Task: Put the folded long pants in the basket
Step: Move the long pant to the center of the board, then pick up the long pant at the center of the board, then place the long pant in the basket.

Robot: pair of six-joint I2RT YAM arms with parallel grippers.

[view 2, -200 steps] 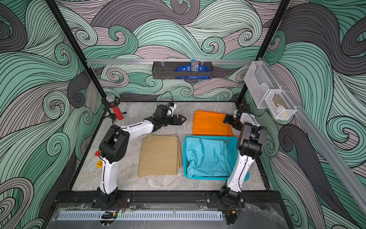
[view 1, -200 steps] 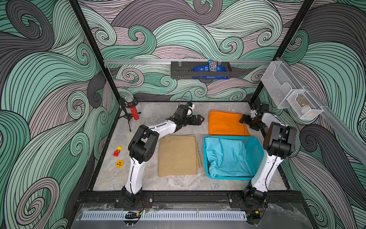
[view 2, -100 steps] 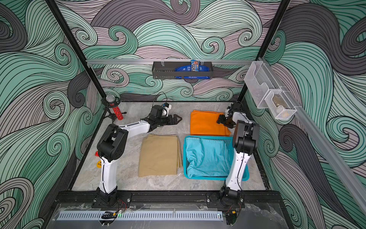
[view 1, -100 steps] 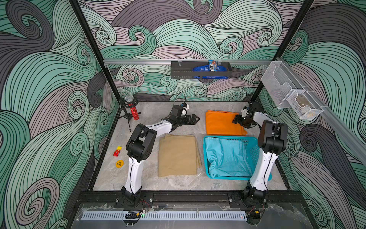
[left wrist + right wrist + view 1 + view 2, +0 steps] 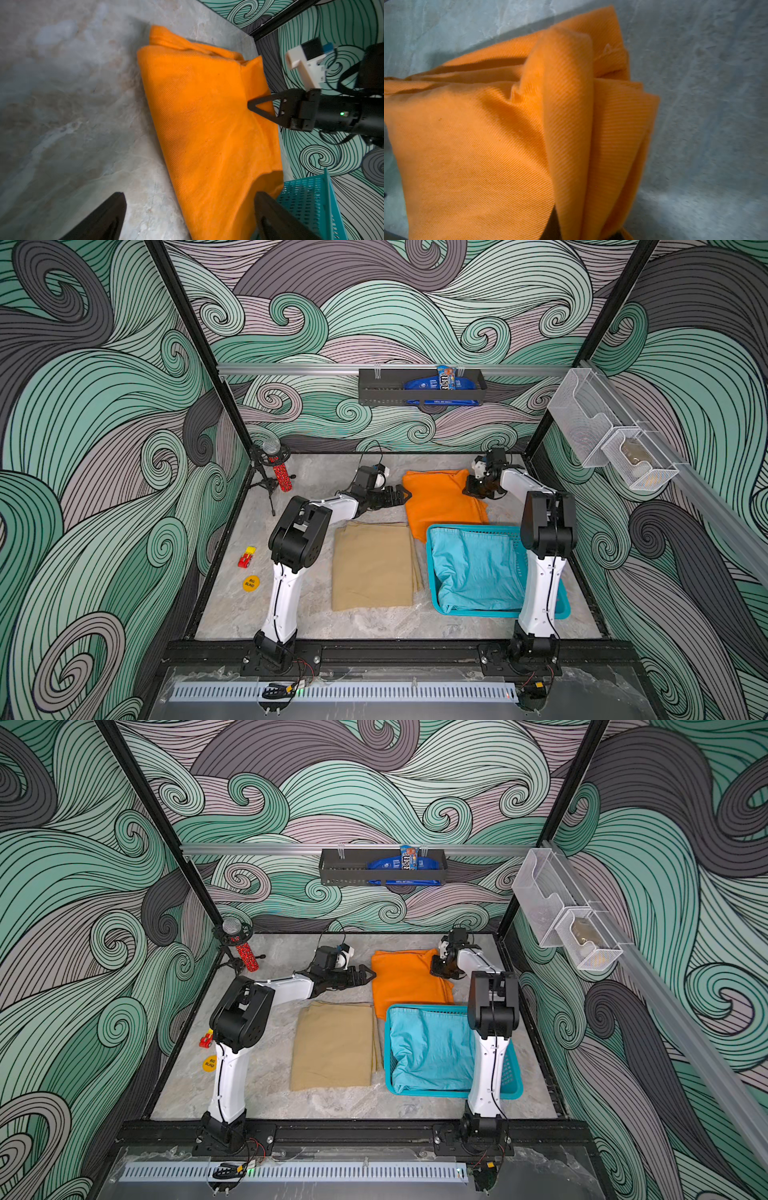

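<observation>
My right gripper holds the opposite side, so my left gripper will next push onto the orange pants' free side edge (image 5: 410,503) (image 5: 188,224) between its open fingers and close.
The folded orange pants (image 5: 440,502) (image 5: 405,982) lie at the back of the table, behind the teal basket (image 5: 563,608) (image 5: 513,1085). Light blue pants (image 5: 473,568) lie inside the basket. Tan pants (image 5: 374,566) lie flat to its left. My right gripper (image 5: 471,489) (image 5: 585,232) is shut on the orange pants' (image 5: 488,145) right edge, and the cloth bunches up between its jaws. My left gripper (image 5: 402,497) (image 5: 190,199) stands open at the left edge of the orange pants (image 5: 207,128), with the cloth's border between its fingers.
A black rack (image 5: 419,389) with blue packets hangs on the back wall. White mesh bins (image 5: 611,439) hang on the right wall. A small tripod (image 5: 270,472), a red toy car (image 5: 246,558) and a yellow disc (image 5: 250,583) sit along the left side.
My right gripper moved left onto the orange pants and shut on their edge, lifting a fold. My left gripper moved slightly left, still open, and the orange pants' left edge came up to it.
</observation>
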